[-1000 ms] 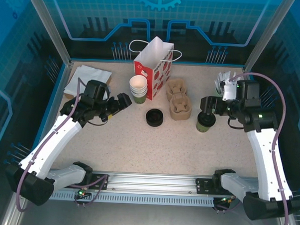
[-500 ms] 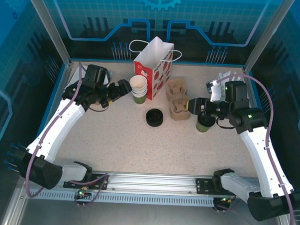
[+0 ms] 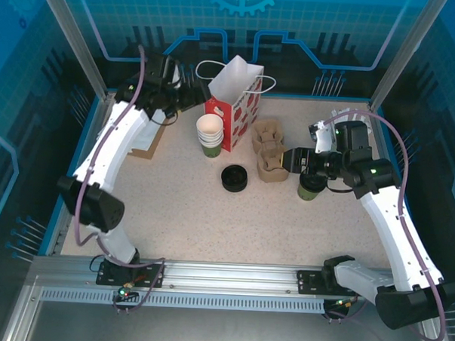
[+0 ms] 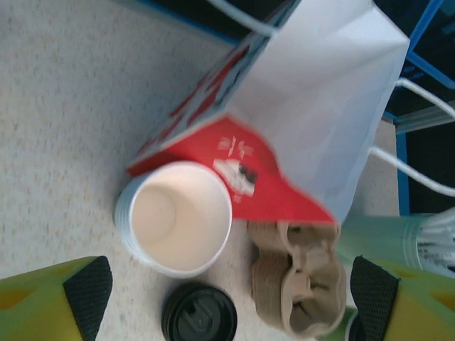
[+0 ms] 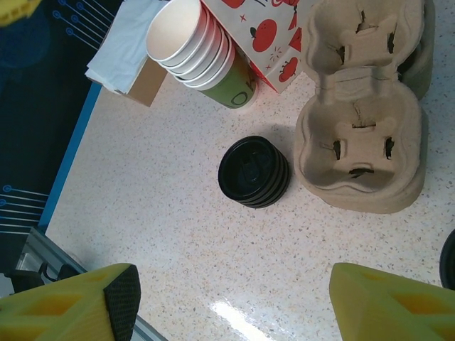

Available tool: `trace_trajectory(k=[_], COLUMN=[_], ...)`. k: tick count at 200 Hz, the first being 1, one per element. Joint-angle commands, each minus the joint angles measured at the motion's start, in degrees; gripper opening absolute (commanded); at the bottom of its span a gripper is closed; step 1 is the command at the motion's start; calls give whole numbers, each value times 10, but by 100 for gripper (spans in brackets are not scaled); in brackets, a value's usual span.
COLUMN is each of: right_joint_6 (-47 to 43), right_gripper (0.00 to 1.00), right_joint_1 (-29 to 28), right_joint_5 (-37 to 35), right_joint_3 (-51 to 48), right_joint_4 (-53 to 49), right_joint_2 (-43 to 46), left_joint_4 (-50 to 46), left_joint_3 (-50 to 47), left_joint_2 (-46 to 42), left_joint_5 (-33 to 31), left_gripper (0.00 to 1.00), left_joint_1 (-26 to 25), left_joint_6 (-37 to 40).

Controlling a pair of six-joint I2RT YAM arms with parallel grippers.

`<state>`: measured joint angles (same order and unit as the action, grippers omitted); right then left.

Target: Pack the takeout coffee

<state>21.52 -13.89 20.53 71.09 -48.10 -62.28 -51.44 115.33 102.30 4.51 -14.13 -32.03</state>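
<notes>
My left gripper is open, and its fingers are still short of the patterned side panel's top edge (image 3: pixel 215 81) (image 4: pixel 247 82). It should next move outward and toward the gift bag, onto that edge of the panel.
The takeout coffee (image 3: pixel 310 189), a small dark green cup with a black lid, stands right of the pulp carriers and partly under my right arm. My right gripper (image 3: pixel 290 160) hovers just up and left of it, next to the carriers. In the right wrist view that gripper (image 5: pixel 249 305) is open over bare tabletop, holding nothing. The red and white gift bag (image 3: pixel 234 103) stands upright at the back centre. My left gripper (image 3: pixel 187 95) is raised beside the bag's left side. In the left wrist view it (image 4: pixel 227 305) is open and empty, looking down on the bag (image 4: pixel 313 106).
A stack of white-lined cups (image 3: pixel 209 134) stands in front of the bag, and a stack of black lids (image 3: pixel 235 178) sits nearer. Brown pulp carriers (image 3: pixel 270 153) lie between bag and coffee. Napkins (image 3: pixel 144 143) sit at the left, and a pale green tumbler of sticks (image 4: pixel 384 238) at the right.
My left arm swung up and back from beside the cup stack to the bag's left side. My right gripper moved a little left, from over the coffee toward the carriers.
</notes>
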Motion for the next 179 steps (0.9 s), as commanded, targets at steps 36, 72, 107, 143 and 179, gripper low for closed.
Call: trace_trajectory(k=[36, 72, 107, 143, 179], right_joint_6=[-21, -26, -24, -22, -22], right_gripper=[73, 73, 73, 73, 73], right_joint_1=[-9, -9, -9, -9, -9], right_joint_5=[-24, -28, -27, -24, -23], right_joint_3=[-4, -8, -16, -22, -28], right_joint_4=[-18, -20, -17, -14, -14], right_joint_2=[-5, -7, -7, -5, -1], left_joint_4=[-127, -105, -85, -70, -53], left_joint_3=[303, 335, 336, 337, 338], left_joint_2=[219, 262, 277, 285, 284], left_joint_5=[-27, -21, -21, -21, -23], left_gripper=[85, 78, 59, 38, 24], left_joint_1=[6, 5, 5, 6, 6], left_joint_6=[66, 74, 81, 85, 77])
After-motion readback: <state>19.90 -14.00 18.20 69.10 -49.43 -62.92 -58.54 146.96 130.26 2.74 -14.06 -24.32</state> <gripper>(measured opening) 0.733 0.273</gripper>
